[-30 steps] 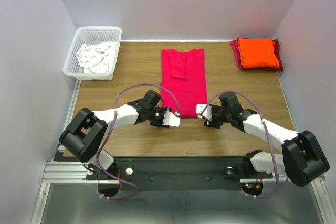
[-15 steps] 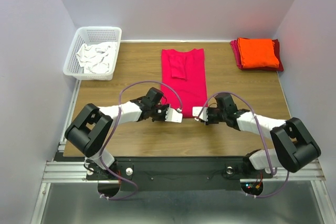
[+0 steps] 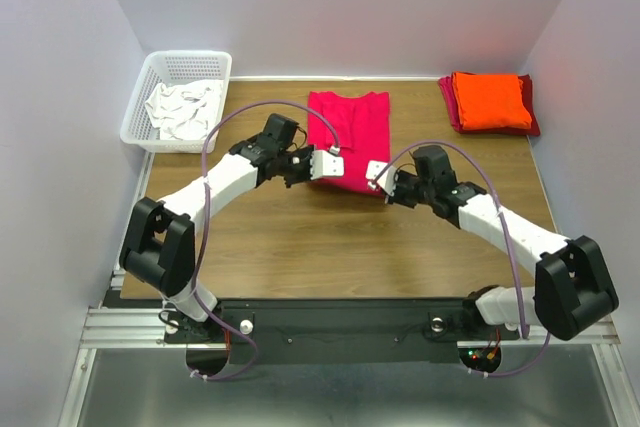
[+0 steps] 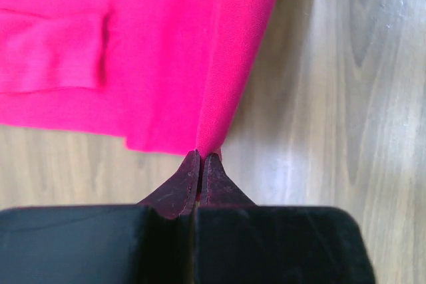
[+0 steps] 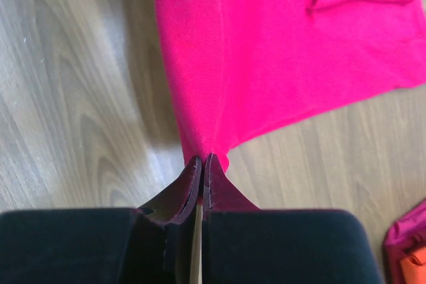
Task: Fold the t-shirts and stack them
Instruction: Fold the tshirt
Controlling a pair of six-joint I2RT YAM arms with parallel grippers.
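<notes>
The table's bare wood nearer my base is clear, so I should lift the t-shirt with my left gripper, pull it back and down and release it there.
A bright pinkish-red t-shirt (image 3: 350, 132) lies at the table's middle back, its near half lifted and doubled toward the collar. My left gripper (image 3: 333, 165) is shut on the shirt's near left hem corner (image 4: 212, 139). My right gripper (image 3: 375, 174) is shut on the near right hem corner (image 5: 203, 139). Both corners hang above the wood, the cloth stretched between the grippers. An orange t-shirt (image 3: 489, 100) lies folded on top of a darker red t-shirt (image 3: 527, 124) at the back right corner.
A white plastic basket (image 3: 140, 122) holding crumpled white cloth (image 3: 183, 110) stands at the back left. Bare wooden tabletop (image 3: 300, 247) spreads between the shirt and the arm bases. Pale walls close in the sides and back.
Both grippers closed on the hem corners at the shirt's near edge, then lifted and carried them away from the bases toward the collar, so the shirt looks shorter now.
</notes>
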